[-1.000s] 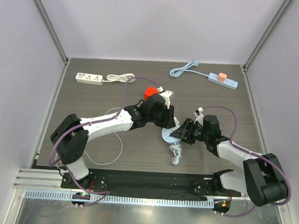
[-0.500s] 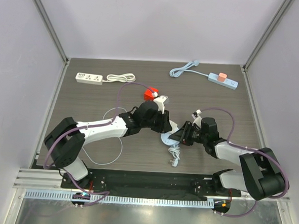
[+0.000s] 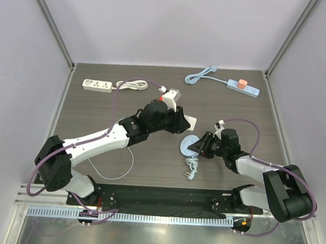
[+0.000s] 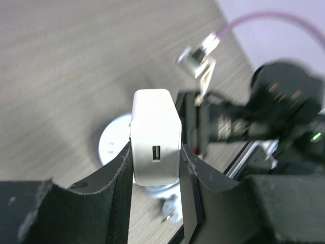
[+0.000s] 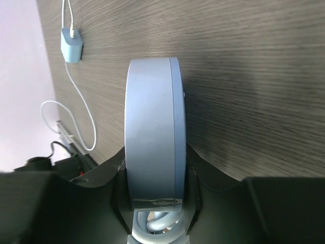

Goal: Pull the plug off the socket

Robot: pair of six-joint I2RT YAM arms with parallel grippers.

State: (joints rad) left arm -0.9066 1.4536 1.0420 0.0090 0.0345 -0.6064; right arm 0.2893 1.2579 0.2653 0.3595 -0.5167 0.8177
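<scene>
The left gripper brings the plug down and back onto bare tabletop beside the white cable next and releases it there, clear of the socket [image 3: 189, 145].
A white plug [image 4: 155, 140] with a USB port sits clamped between my left gripper's [image 4: 155, 165] black fingers. In the top view the left gripper [image 3: 183, 122] holds this plug [image 3: 189, 122] up, clear of the round pale-blue socket [image 3: 189, 145]. My right gripper [image 3: 201, 146] is shut on that socket's rim. In the right wrist view the socket [image 5: 152, 127] stands on edge between the jaws of the right gripper [image 5: 152, 175]. The socket also shows below the plug in the left wrist view [image 4: 112, 145]. Its own grey cord and plug [image 3: 191, 169] lie just in front of it.
A white power strip [image 3: 96, 85] lies at the back left. A blue power strip [image 3: 244, 87] with an orange plug lies at the back right. A thin white cable [image 3: 121, 166] loops under my left arm, and a small blue charger [image 5: 71, 50] is on its end.
My left gripper has risen with the white plug, off the round socket. My right gripper has stayed shut on the socket.
</scene>
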